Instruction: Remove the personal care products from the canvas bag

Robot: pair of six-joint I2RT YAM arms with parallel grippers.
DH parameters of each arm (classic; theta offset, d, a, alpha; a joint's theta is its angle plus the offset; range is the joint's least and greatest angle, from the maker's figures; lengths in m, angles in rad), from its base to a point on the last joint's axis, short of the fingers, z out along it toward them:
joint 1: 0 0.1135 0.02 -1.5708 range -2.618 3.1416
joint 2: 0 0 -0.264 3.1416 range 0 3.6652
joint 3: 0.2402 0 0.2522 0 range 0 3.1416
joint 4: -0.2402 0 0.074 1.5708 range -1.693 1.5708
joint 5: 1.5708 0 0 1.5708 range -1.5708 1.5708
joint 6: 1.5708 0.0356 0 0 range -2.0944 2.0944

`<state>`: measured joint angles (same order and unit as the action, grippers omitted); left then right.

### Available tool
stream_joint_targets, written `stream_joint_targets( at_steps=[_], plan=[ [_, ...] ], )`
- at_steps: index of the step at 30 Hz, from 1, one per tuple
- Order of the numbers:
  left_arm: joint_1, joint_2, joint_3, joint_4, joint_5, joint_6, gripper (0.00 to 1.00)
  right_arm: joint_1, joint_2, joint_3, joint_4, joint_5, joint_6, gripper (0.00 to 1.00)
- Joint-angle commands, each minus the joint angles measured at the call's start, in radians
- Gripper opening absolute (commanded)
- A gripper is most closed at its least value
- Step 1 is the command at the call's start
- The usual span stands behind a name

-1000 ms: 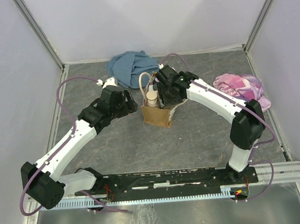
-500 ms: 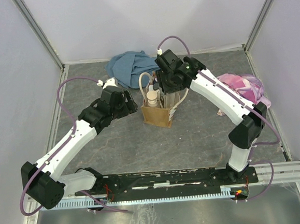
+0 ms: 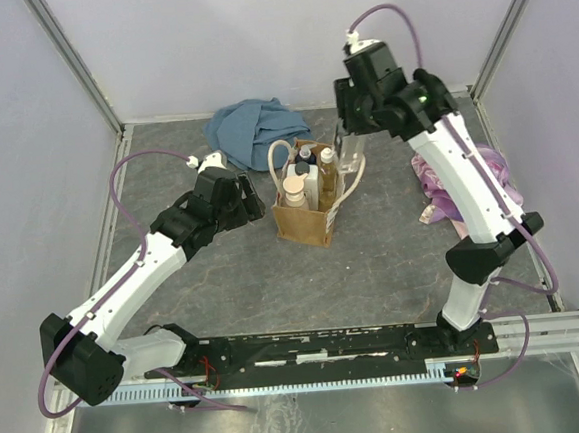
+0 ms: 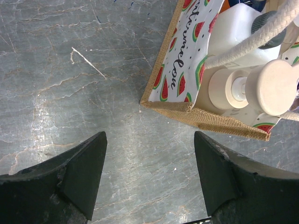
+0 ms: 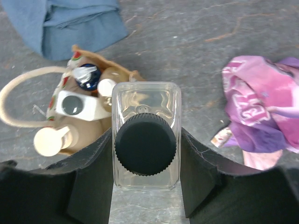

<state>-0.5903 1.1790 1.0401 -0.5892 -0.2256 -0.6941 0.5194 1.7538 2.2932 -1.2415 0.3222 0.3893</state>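
Note:
My right gripper holds the clear bottle and should move it away from the bag (image 3: 303,223), then down onto empty table between the bag and the pink-purple cloth.
The tan canvas bag (image 3: 303,223) stands mid-table with cream rope handles. It holds a beige pump bottle (image 3: 294,188), a white dark-capped bottle (image 3: 313,183) and an amber bottle (image 3: 328,171). My right gripper (image 3: 352,139) is shut on a clear rectangular bottle (image 5: 145,100) with a black cap. It holds the bottle in the air, above and just right of the bag (image 5: 133,74). My left gripper (image 3: 255,196) is open and empty, low over the table just left of the bag (image 4: 205,119). The pump bottle (image 4: 273,86) shows in its view.
A blue cloth (image 3: 253,129) lies behind the bag near the back wall. A pink-purple cloth (image 3: 472,172) lies at the right, partly behind my right arm. White walls close the table on three sides.
My right gripper has risen out of the bag and moved up and back to the right, carrying the clear bottle. The left arm has not moved.

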Motion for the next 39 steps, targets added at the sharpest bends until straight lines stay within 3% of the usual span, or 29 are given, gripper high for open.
stream_joint_targets(
  at_steps=[1, 10, 19, 28, 34, 38, 39],
  plan=[
    [0.002, -0.024, 0.001, 0.02, 0.001, -0.024, 0.81, -0.077, -0.112, -0.004, 0.077, 0.048, -0.029, 0.35],
    [0.003, -0.021, 0.0, 0.021, 0.004, -0.028, 0.81, -0.169, -0.157, -0.223, 0.142, -0.004, -0.028, 0.36],
    [0.003, -0.024, -0.014, 0.019, 0.01, -0.037, 0.81, -0.197, -0.226, -0.599, 0.384, -0.029, -0.029, 0.38],
    [0.002, -0.02, 0.013, 0.011, 0.007, -0.028, 0.81, -0.219, -0.201, -0.818, 0.573, -0.048, 0.032, 0.36],
    [0.0, -0.061, 0.018, 0.057, 0.001, 0.002, 0.77, -0.222, -0.196, -0.882, 0.607, -0.054, 0.072, 0.42],
    [-0.001, -0.034, 0.041, 0.065, 0.025, 0.033, 0.75, -0.222, -0.19, -0.883, 0.598, -0.061, 0.078, 0.55],
    [-0.001, -0.029, 0.045, 0.067, 0.029, 0.036, 0.75, -0.222, -0.19, -0.88, 0.589, -0.061, 0.078, 0.62]
  ],
)
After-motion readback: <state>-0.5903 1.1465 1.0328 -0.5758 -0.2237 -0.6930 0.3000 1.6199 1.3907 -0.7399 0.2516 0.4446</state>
